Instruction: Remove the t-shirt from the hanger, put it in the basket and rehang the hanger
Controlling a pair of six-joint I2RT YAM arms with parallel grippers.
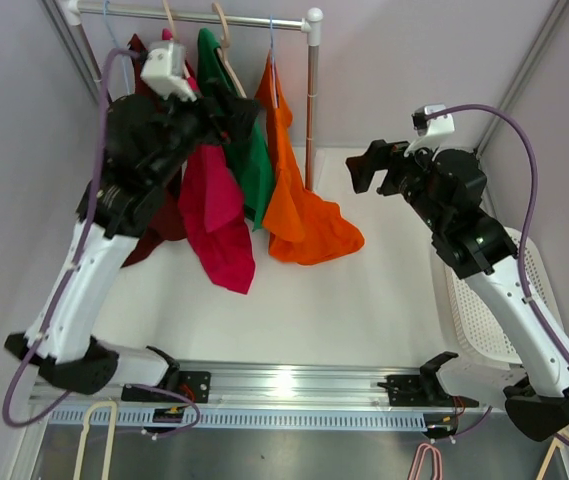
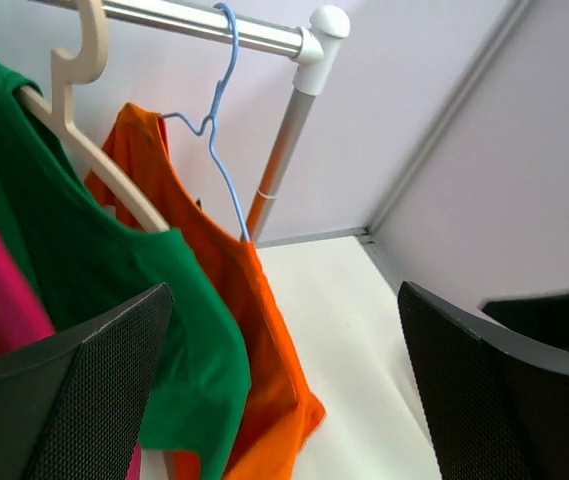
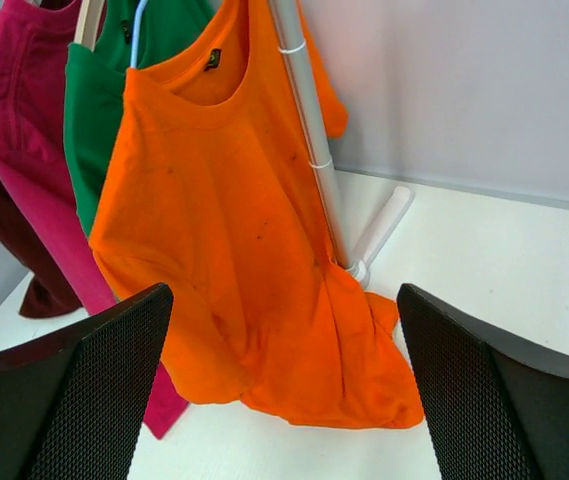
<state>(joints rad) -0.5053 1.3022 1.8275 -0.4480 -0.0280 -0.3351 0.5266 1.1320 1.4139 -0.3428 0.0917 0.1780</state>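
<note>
The blue hanger's thin neck shows bare above the orange shirt point(image 2: 264, 340). My left gripper will move down and outward past the green shirt next and turn squarely onto that neck.
An orange t-shirt point(image 1: 299, 215) hangs on a blue wire hanger point(image 2: 219, 120) at the right end of the rail point(image 1: 214, 17). Its hem is bunched on the table by the post point(image 1: 312, 110). My left gripper point(image 1: 239, 110) is raised by the green shirt point(image 1: 249, 160), open and empty. In the left wrist view the gripper point(image 2: 284, 330) faces the orange shirt point(image 2: 264, 340) and the green shirt point(image 2: 84, 270) on its cream hanger point(image 2: 84, 130). My right gripper point(image 1: 362, 165) is open and empty to the right of the post. In the right wrist view the gripper point(image 3: 284, 330) faces the orange shirt point(image 3: 234, 230).
A pink shirt point(image 1: 219, 220) and a dark red shirt point(image 1: 164, 225) hang left of the green one. The post point(image 3: 309, 150) stands right behind the orange shirt. A white basket point(image 1: 484, 310) sits at the right table edge. Spare hangers point(image 1: 94, 430) lie below the front rail.
</note>
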